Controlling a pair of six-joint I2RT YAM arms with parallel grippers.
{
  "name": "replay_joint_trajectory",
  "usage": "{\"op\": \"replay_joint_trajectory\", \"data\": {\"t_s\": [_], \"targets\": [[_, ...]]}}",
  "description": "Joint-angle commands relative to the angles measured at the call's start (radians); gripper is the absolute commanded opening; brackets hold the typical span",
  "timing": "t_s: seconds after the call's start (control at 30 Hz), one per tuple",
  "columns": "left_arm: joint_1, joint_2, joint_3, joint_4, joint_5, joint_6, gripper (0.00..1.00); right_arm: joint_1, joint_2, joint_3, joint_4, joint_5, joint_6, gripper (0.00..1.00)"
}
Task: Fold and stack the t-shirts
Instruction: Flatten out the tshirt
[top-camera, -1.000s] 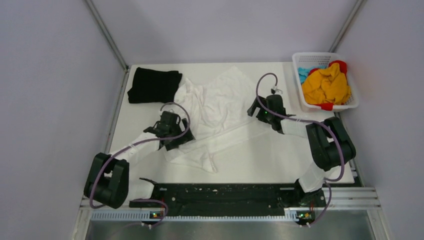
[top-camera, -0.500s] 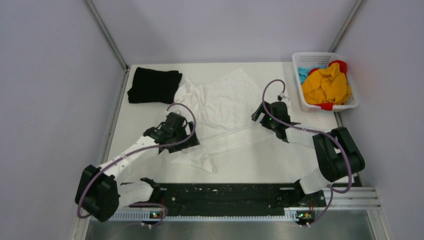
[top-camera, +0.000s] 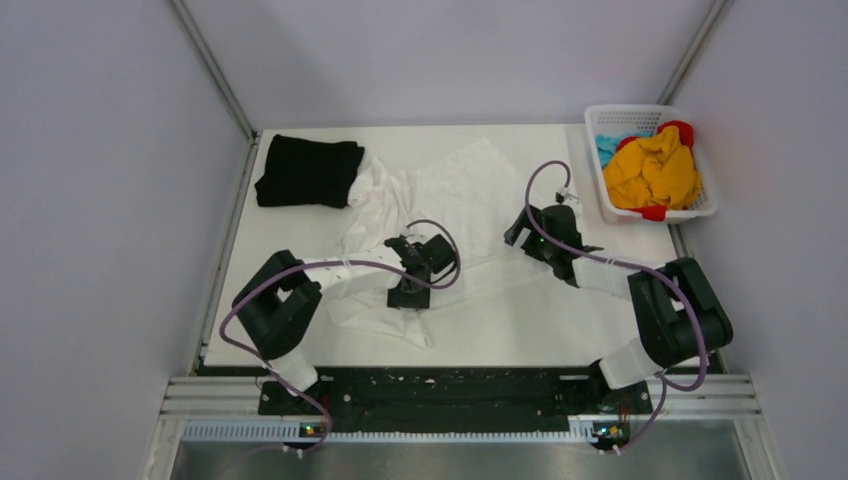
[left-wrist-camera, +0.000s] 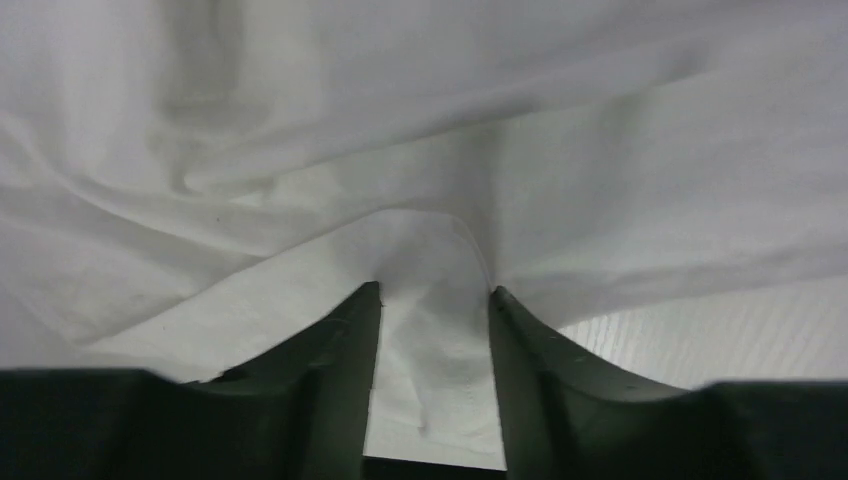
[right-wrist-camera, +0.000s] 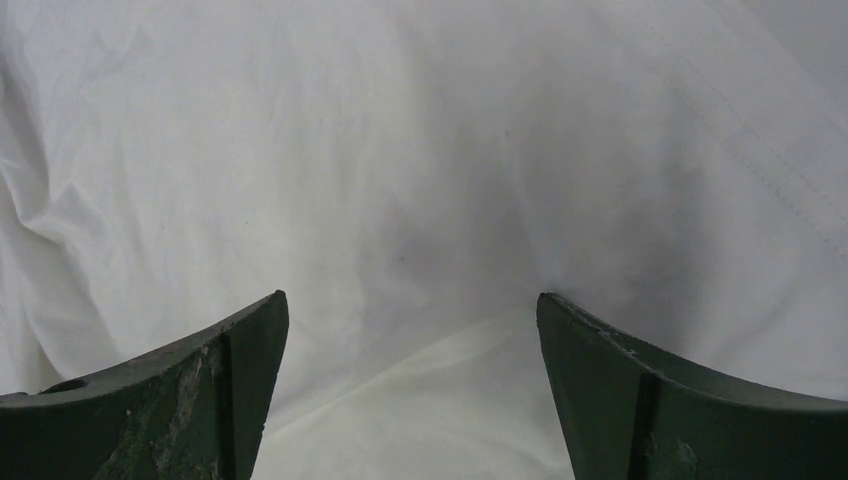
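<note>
The right gripper moves back and toward the right in the top view next, onto the white t-shirt's near corner, since only flat cloth lies under its fingers.
A crumpled white t-shirt (top-camera: 455, 195) (left-wrist-camera: 560, 150) (right-wrist-camera: 400, 130) lies spread across the middle of the table. A black t-shirt (top-camera: 305, 170) lies folded at the back left, its right edge touching the white one. My left gripper (top-camera: 408, 292) (left-wrist-camera: 432, 290) is down on the near part of the white t-shirt. Its jaws are narrowed, with a fold of the white cloth between them. My right gripper (top-camera: 518, 228) (right-wrist-camera: 412, 298) stands wide open at the shirt's right side. White cloth lies flat under its spread fingers and nothing is gripped.
A white lattice basket (top-camera: 596, 160) stands at the back right, holding yellow, red and blue clothes (top-camera: 655, 172). Bare white table (top-camera: 560, 320) shows in front of the shirt and along the left edge. Metal rails run up both back corners.
My left arm has swung right across the white t-shirt's near part, and its jaws have narrowed over a fold without pinching it. The right gripper has stayed put at the right side, open.
</note>
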Motion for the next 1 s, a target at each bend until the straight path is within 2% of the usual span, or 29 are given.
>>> {"op": "replay_joint_trajectory", "data": {"t_s": [0.0, 0.07, 0.13, 0.2, 0.23, 0.4, 0.53, 0.6, 0.8, 0.9, 0.97], "targets": [[-0.016, 0.023, 0.041, -0.151, -0.129, -0.092, 0.41, -0.005, 0.007, -0.048, -0.145, 0.031, -0.018, 0.94], [-0.016, -0.008, 0.006, -0.183, -0.168, -0.141, 0.22, -0.006, 0.010, -0.045, -0.147, 0.032, -0.020, 0.94], [-0.016, -0.063, -0.044, -0.188, -0.184, -0.173, 0.12, -0.005, 0.010, -0.046, -0.151, 0.038, -0.019, 0.94], [-0.015, -0.134, -0.094, -0.180, -0.185, -0.201, 0.07, -0.006, 0.009, -0.044, -0.154, 0.040, -0.019, 0.94], [-0.014, -0.161, -0.121, -0.178, -0.184, -0.215, 0.00, -0.005, 0.008, -0.044, -0.156, 0.043, -0.019, 0.94], [-0.015, -0.298, -0.216, -0.166, -0.212, -0.278, 0.00, -0.005, -0.009, -0.052, -0.162, 0.034, -0.025, 0.94], [-0.014, -0.450, -0.266, -0.202, -0.286, -0.330, 0.00, -0.006, -0.112, -0.068, -0.215, 0.056, -0.034, 0.95], [-0.014, -0.529, -0.281, -0.227, -0.334, -0.342, 0.00, -0.005, -0.205, -0.069, -0.312, 0.119, -0.033, 0.98], [-0.013, -0.731, -0.298, -0.318, -0.466, -0.382, 0.00, -0.031, -0.503, -0.089, -0.602, 0.344, 0.007, 0.99], [-0.013, -0.833, -0.319, -0.272, -0.467, -0.328, 0.00, -0.081, -0.605, -0.132, -0.723, 0.363, 0.065, 0.99], [-0.013, -0.884, -0.339, -0.207, -0.453, -0.287, 0.00, -0.116, -0.652, -0.166, -0.729, 0.350, 0.073, 0.99]]}}
